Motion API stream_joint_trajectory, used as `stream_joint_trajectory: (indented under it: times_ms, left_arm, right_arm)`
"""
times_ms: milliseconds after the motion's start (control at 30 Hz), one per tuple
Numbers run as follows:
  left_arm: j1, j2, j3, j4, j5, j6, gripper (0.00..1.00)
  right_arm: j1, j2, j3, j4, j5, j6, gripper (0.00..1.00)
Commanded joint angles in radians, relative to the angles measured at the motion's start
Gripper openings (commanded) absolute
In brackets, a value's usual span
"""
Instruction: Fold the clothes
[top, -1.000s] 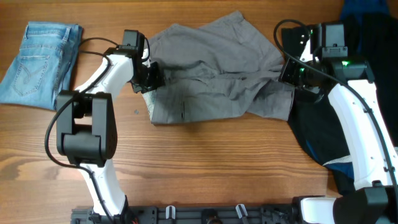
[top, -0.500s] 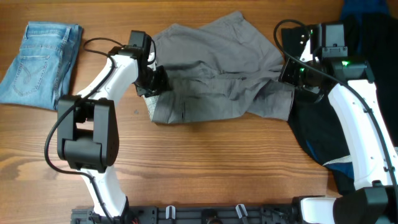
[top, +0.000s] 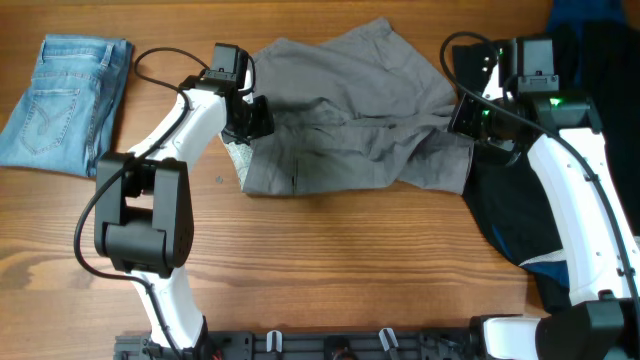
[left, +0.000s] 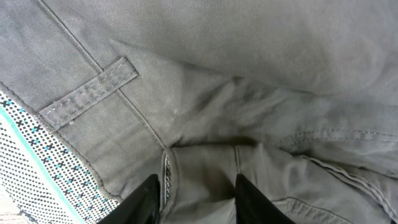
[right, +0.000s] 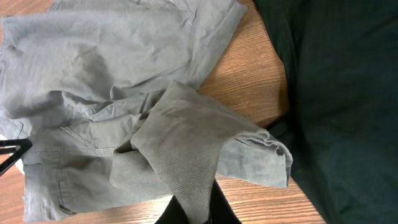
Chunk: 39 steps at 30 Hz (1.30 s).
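The near leg still lies apart from the far leg, so my right gripper lifts the pinched end next, then carries it outward toward the trousers' far tip (right: 234, 12) to fold them.
The grey trousers (top: 350, 120) lie crumpled across the back middle of the table, their dotted waistband lining (top: 236, 155) turned out at the left edge. My left gripper (top: 252, 118) sits on that left end. In the left wrist view its fingers (left: 147, 198) stand a little apart, closed on a bunched fold of grey cloth (left: 205, 93) beside a belt loop. My right gripper (top: 465, 118) is shut on the trousers' right end. The right wrist view shows a peak of grey fabric (right: 186, 149) pinched up into the right gripper (right: 198, 214).
Folded light-blue jeans (top: 65, 100) lie at the far left. A large black garment (top: 520, 210) spreads under the right arm, beside the trousers (right: 348, 93). A dark-blue garment (top: 580, 15) shows at the back right corner. Bare wood runs along the front.
My left gripper has moved right and toward the back along the trousers' left end, and the dotted lining now shows more at that edge. The right arm has stayed still.
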Motion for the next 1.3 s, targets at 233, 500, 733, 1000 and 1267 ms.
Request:
stream_joint_trajectory:
  times_ms: [233, 500, 733, 1000, 1267]
  left_arm:
    - [-0.004, 0.063, -0.008, 0.005, -0.01, 0.012, 0.32]
    - [0.029, -0.019, -0.006, -0.093, -0.01, 0.008, 0.04]
    - [0.137, -0.298, -0.006, -0.329, -0.013, -0.019, 0.04]
    - [0.229, -0.417, -0.006, -0.327, -0.075, -0.133, 0.04]
    - [0.229, -0.354, -0.006, -0.1, -0.175, -0.233, 0.04]
  right_arm:
    - [0.0, 0.01, 0.019, -0.008, -0.009, 0.011, 0.05]
    - [0.0, 0.01, 0.019, 0.0, 0.08, 0.011, 0.06]
    - [0.0, 0.009, 0.02, 0.081, 0.138, -0.021, 0.06]
    - [0.0, 0.012, 0.02, 0.408, 0.105, -0.121, 0.06]
    - [0.0, 0.108, 0.02, 0.688, -0.034, -0.171, 0.06]
